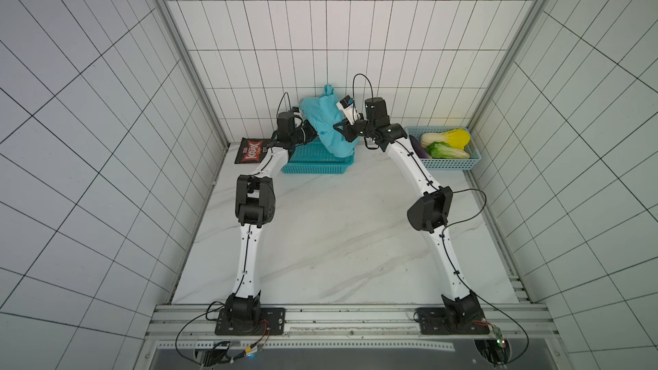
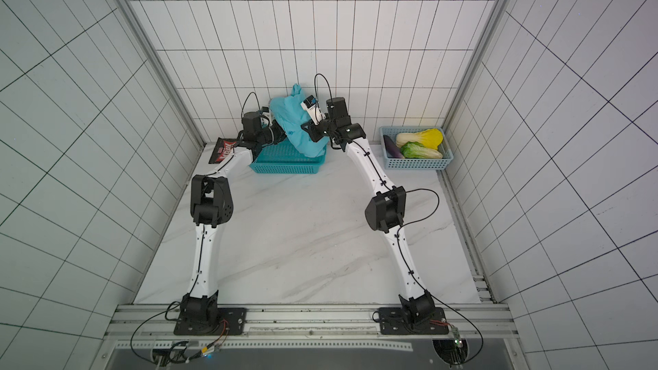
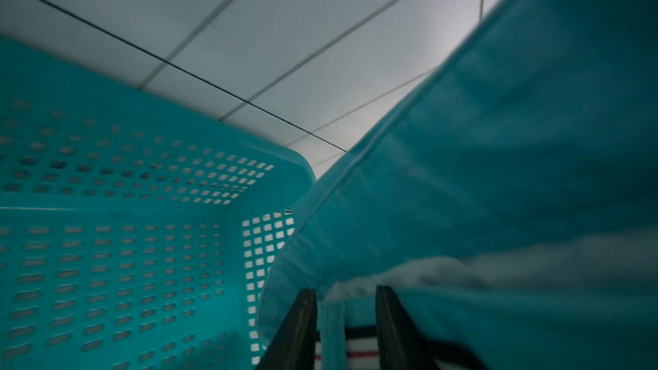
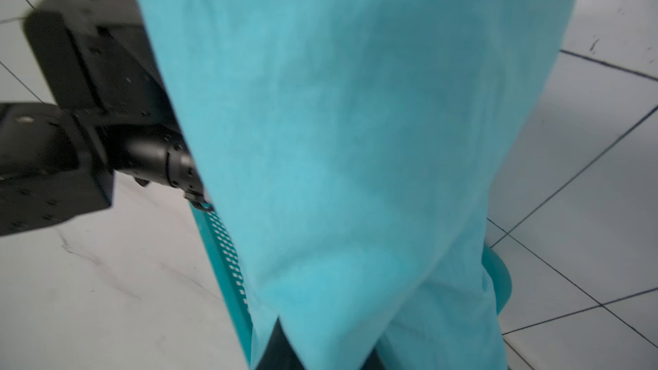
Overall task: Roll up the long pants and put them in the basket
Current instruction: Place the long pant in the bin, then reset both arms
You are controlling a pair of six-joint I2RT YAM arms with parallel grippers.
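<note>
The pants in my right gripper hang over the open teal perforated basket (image 1: 313, 165) below, so next I should lower them down inside it and let go of their upper side.
The long pants (image 1: 327, 121) hang as a turquoise bundle above the far end of a teal perforated basket (image 1: 313, 165), with both arms reaching into them in both top views. My left gripper (image 3: 345, 300) has its jaws apart around the striped waistband, and its fingers (image 3: 302, 329) do not press the cloth. My right gripper (image 1: 339, 128) is shut on the pants' upper right side and holds them up. In the right wrist view the cloth (image 4: 338, 137) drapes over the jaws and only two dark fingertips peek out.
A light blue basket (image 1: 445, 164) with cabbages and an eggplant stands at the back right. A black snack bag (image 1: 251, 151) lies at the back left by the wall. Tiled walls close in on three sides. My left wrist (image 4: 89, 101) sits close beside the hanging cloth.
</note>
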